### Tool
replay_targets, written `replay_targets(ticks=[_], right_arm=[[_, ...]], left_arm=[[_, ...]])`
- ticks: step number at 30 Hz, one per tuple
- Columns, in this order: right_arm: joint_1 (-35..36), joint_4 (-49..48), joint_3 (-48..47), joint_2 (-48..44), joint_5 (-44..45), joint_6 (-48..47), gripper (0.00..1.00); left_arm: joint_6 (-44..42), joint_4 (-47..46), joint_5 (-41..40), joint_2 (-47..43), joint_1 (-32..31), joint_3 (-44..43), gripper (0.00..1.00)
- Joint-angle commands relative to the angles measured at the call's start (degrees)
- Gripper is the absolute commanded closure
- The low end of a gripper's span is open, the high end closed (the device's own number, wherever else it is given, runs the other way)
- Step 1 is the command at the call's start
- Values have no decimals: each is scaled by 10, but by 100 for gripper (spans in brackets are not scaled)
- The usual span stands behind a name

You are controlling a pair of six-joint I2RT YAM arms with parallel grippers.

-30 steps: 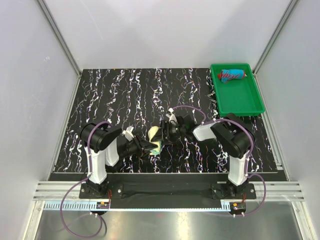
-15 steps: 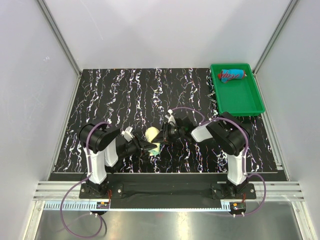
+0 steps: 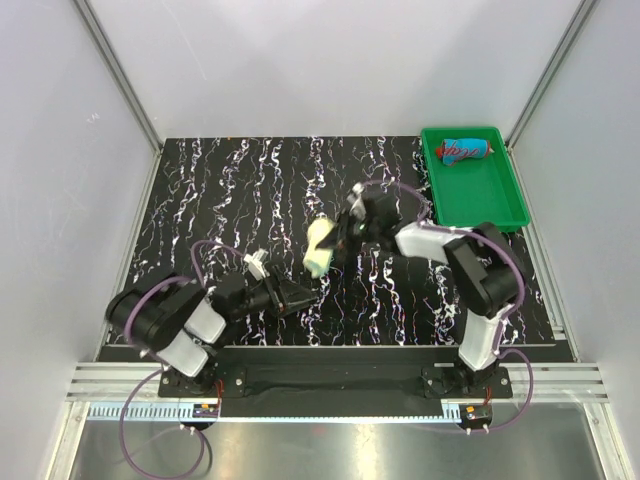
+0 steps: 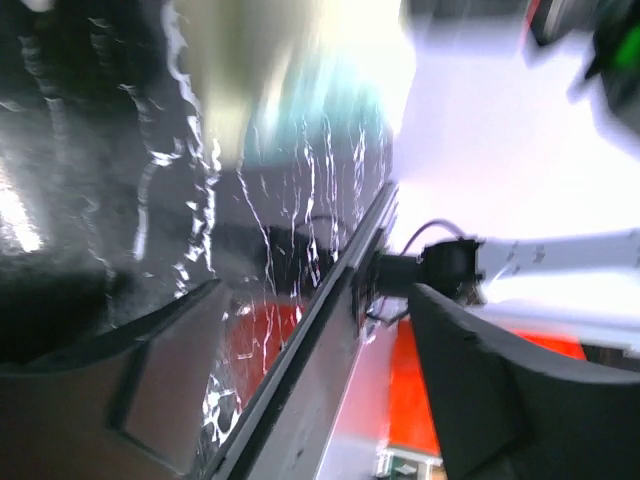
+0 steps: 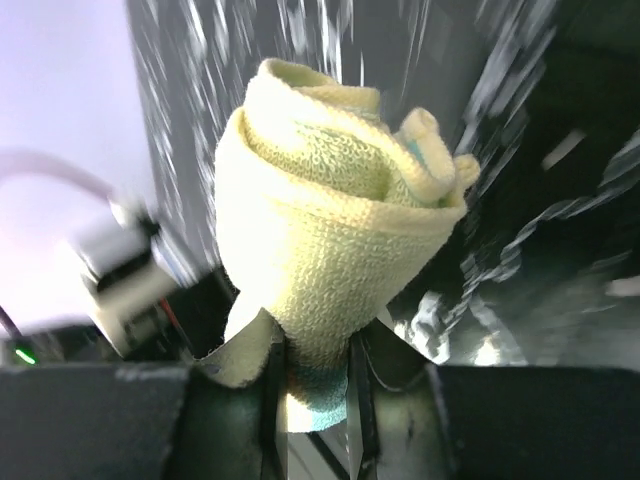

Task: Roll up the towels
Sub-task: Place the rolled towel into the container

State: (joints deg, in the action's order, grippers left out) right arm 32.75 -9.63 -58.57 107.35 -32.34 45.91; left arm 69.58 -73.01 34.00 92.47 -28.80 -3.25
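Note:
Next, my right gripper will swing outward to release in the tray (image 3: 490,205) beside the red and blue towel (image 3: 465,150), as the tray lies to the gripper's right in the top view.
The pale yellow towel (image 3: 320,248) with a teal patch is rolled up and hangs above the black marbled mat (image 3: 220,190). My right gripper (image 3: 337,240) is shut on one end of it; in the right wrist view the yellow roll (image 5: 330,225) fills the middle, pinched between the fingers at the bottom. The red and blue towel (image 3: 465,150) lies rolled in the far end of the green tray (image 3: 490,205). My left gripper (image 3: 300,295) stands open and empty near the mat's front edge, below and left of the yellow roll. The left wrist view is blurred.
The green tray sits at the mat's back right corner. White walls with metal frame posts enclose the mat on three sides. The front edge of the mat (image 4: 320,330) and a metal rail run just past my left gripper's fingers.
My left gripper has let go of the yellow towel, opened and drawn back toward the front left. My right gripper closed on the roll and carried it up and away from the front.

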Motion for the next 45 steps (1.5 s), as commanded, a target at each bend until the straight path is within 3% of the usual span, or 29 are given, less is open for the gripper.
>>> replay_targets(ticks=[1,2,3,6,8,14,18,23,35,42,45], right_arm=[[-71,65,-82,-64,21,-43,100],[-83,78,-96,-69,21,-55,100],[-98,93,-125,-72,22,-59,100],[-159,130,-179,-76,25,-66,100],[-216,121,-196,-75,29,-56,100],[-361,53,-220,-50,110,13,100],[-410,-17,-210,-23,169,36,100],[-442,-116,-176,20,243,79,100],[-479,-208,-167,160,273,139,100],[-492,-344,-168,233,271,175,100],[-494,-354,-188,261,270,187,100]], left_arm=[[-98,158,12,-121,-3,-15,18],[-147,213,3,-149,-4,-25,17],[-174,327,-20,-203,-5,-36,16],[-279,510,-88,-284,-10,-79,12],[-326,559,-113,-298,-10,-92,10],[-353,520,-108,-247,-10,-93,16],[-347,517,-134,-263,-11,-84,16],[-346,517,-150,-251,-21,-90,17],[-349,513,-155,-206,-28,-107,18],[-349,515,-161,-205,-32,-108,19],[-349,515,-160,-198,-32,-112,19]])
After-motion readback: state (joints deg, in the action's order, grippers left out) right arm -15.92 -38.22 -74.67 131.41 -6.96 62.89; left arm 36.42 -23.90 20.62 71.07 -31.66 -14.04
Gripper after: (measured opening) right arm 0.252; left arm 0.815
